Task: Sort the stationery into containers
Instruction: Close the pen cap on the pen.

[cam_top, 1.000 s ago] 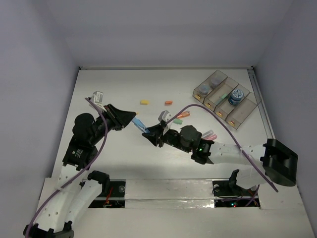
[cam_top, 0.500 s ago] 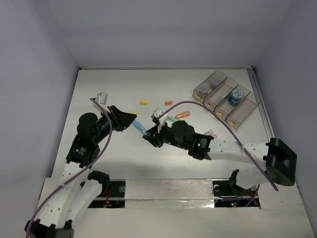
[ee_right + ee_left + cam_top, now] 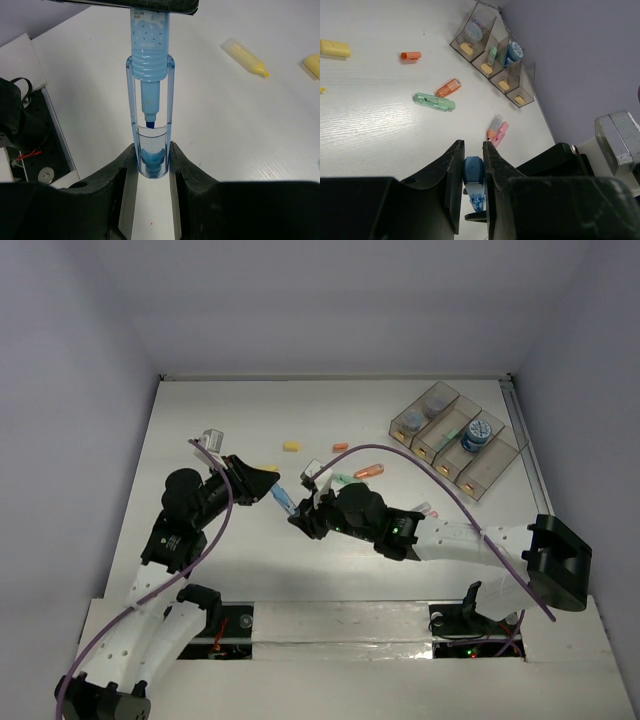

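My left gripper will push toward the clear cap to seat the highlighter's body and then let go of it, because the highlighter's dark tip is short of the clear cap's closed end.
A light-blue highlighter stick hangs above the table between both grippers. My left gripper is shut on its body end; the left wrist view shows that end pinched between my fingers. My right gripper is shut on its clear cap. The stick's body and dark nib sit partly inside the cap. The four joined clear containers stand at the far right and also show in the left wrist view. They hold blue and grey-purple rolls and small pieces.
Loose stationery lies mid-table: a yellow stub, an orange stub, an orange stick, a green stick and pink sticks. A yellow stick lies behind the held stick, slightly to its left. Light purple walls surround the table.
Both grippers have closed in a little, the left one to the right and the right arm to the left. The blue stick stays held between them.
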Robot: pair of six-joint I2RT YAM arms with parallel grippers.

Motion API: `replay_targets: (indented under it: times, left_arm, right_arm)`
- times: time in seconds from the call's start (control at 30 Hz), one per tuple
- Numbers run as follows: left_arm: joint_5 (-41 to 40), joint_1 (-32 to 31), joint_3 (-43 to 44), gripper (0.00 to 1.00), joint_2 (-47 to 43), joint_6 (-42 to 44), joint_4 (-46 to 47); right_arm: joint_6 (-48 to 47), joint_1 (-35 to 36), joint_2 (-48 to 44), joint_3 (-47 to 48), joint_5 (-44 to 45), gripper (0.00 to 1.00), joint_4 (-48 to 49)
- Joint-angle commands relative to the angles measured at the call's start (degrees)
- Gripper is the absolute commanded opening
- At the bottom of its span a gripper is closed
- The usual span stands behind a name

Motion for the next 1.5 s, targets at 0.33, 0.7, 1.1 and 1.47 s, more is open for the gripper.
replay_targets:
  times: [0.33, 0.7, 1.1, 1.47]
  left_arm:
    - [3.6, 0.0, -3.3, 0.0, -0.4, -1.6, 6.4]
    - [1.3, -0.5, -6.5, 0.0, -3.5, -5.0, 8.3]
    - [-1.2, -3.5, -9.6, 0.0, -5.3, -8.2, 11.5]
    - [-1.2, -4.6, -13.3, 0.0, -7.6, -15.6, 17.0]
  right_arm:
    - [2.1, 0.3, -2.5, 3.0, -1.1, 0.06, 2.3]
    - [6.2, 0.3, -3.5, 5.2, 2.9, 0.0, -0.2]
    - [9.3, 0.9, -0.6, 8.5, 2.1, 0.0, 1.1]
    - [10.7, 2.0, -0.2, 2.3, 9.7, 0.0, 15.0]
